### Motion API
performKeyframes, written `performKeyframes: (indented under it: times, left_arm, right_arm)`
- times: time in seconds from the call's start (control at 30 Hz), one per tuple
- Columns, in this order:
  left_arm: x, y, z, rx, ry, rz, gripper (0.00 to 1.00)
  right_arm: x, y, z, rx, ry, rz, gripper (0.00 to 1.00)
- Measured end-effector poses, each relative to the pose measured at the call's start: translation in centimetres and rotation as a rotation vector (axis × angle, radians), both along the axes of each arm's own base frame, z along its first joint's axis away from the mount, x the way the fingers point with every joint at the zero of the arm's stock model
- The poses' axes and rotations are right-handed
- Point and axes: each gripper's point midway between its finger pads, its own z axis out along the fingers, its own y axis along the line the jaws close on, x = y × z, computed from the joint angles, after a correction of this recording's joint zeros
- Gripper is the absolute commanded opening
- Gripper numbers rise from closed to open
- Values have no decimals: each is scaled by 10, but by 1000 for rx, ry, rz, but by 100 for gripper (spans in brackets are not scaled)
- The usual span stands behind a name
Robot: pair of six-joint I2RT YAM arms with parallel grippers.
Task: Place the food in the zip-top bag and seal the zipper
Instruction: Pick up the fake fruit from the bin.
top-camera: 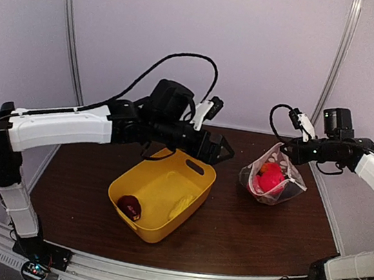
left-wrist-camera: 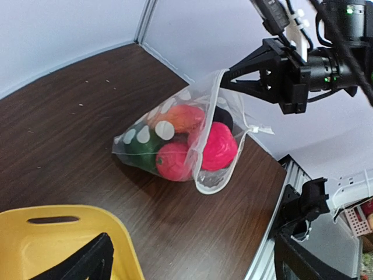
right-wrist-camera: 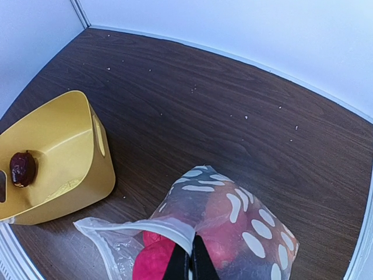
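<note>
The dark purple piece (top-camera: 129, 207) is still lying in the near end of the tub, so the robot's left gripper will move back and down over it and close on its sides.
The polka-dot zip-top bag (top-camera: 272, 176) lies on the table at the right, its mouth open. It holds red (left-wrist-camera: 218, 146), orange (left-wrist-camera: 183, 116) and green (left-wrist-camera: 143, 149) food. My right gripper (right-wrist-camera: 191, 265) is shut on the bag's mouth edge by the zipper (right-wrist-camera: 157, 224) and holds that edge up; it also shows in the top view (top-camera: 284, 151). A dark purple piece (top-camera: 129, 207) and a yellow piece (top-camera: 181, 207) lie in the yellow tub (top-camera: 197, 166). My left gripper (top-camera: 224, 149) is open and empty above the tub's far rim, left of the bag.
The yellow tub (right-wrist-camera: 99, 169) stands at the table's middle, left of the bag. White walls close in the back and sides. The metal frame rail (top-camera: 174, 277) runs along the near edge.
</note>
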Motion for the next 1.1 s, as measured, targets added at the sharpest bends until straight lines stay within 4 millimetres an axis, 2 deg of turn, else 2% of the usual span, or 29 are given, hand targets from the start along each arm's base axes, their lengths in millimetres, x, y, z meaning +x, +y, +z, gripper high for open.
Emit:
performKeyframes:
  times: [0.1,0.13,0.2,0.27,0.3,0.43,0.53,0.73,0.87,0.93,1.1]
  left_arm:
    - [-8,45,7,79,-63,61,93]
    - [-8,56,4,111,-68,82,91]
    - [-9,78,-14,215,-56,127,89]
    - [-10,97,-45,334,-15,168,88]
    - [-13,111,-68,416,22,194,87]
    - [-29,159,-140,674,150,263,88]
    - [-39,188,-173,823,204,296,89]
    - [-44,213,-205,1039,193,317,91]
    - [-46,224,-223,1163,171,315,89]
    - [-45,227,-227,1197,161,317,85]
    - [-41,229,-229,1289,108,324,67]
  right_arm:
    - [-3,4,-5,12,16,21,0]
    - [-4,4,-4,17,15,25,0]
    - [-7,5,-4,28,12,29,0]
    - [-9,5,-2,34,9,28,0]
    - [-10,5,-1,37,7,28,0]
    - [-11,7,0,46,8,34,0]
    - [-12,8,0,50,11,38,0]
    - [-13,9,-1,56,16,47,0]
    - [-14,9,-2,57,19,49,0]
    - [-14,10,-2,57,19,50,0]
    - [-14,10,-2,57,20,50,0]
